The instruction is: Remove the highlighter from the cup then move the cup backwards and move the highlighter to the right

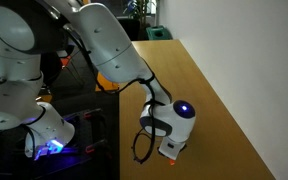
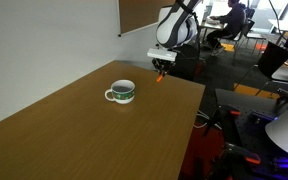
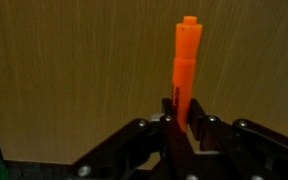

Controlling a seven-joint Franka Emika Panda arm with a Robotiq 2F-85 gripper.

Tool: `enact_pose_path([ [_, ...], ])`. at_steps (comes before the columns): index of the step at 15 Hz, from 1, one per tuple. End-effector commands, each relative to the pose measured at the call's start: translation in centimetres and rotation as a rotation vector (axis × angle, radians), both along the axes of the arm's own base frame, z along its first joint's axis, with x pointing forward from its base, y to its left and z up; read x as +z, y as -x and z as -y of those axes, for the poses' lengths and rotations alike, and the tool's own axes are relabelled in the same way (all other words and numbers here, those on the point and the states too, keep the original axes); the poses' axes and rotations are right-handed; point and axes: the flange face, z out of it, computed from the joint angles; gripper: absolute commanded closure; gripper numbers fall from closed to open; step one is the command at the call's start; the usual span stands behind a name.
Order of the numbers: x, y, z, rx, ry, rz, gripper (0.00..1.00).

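Observation:
I am holding the orange highlighter in my gripper. I will next move it outward toward the white wall and down to empty wood.
The orange highlighter [image 3: 186,62] is clamped between my gripper's fingers [image 3: 181,118] in the wrist view and points away over the wooden table. In an exterior view the gripper [image 2: 162,66] hangs over the table's far edge with an orange bit of the highlighter [image 2: 160,76] below it. The white cup [image 2: 121,92] with a dark inside stands on the table, nearer the camera than the gripper and apart from it. In an exterior view the gripper [image 1: 170,150] is low at the table's edge; the cup is out of sight there.
The wooden table [image 2: 74,135] runs along a white wall. A pinboard [image 2: 139,12] hangs on the wall. Beyond the table's far edge stand desks, chairs and a seated person [image 2: 234,20]. The robot's base and lit electronics [image 1: 49,140] are beside the table.

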Motion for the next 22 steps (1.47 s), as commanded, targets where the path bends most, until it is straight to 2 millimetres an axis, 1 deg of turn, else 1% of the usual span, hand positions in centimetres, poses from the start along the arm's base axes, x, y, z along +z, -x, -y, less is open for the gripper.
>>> enact_pose_path([
  [1,-0.4,-0.8,2.8,-0.076,0.002,0.003,0.95],
  [4,-1.3,-1.6,4.2,-0.103,0.006,0.029,0.95],
  [8,-3.0,-2.9,5.0,-0.139,0.031,0.070,0.95],
  [16,-5.3,-5.7,5.1,-0.162,0.039,0.102,0.95],
  [22,-6.8,-7.0,5.0,-0.162,0.019,0.110,0.95],
])
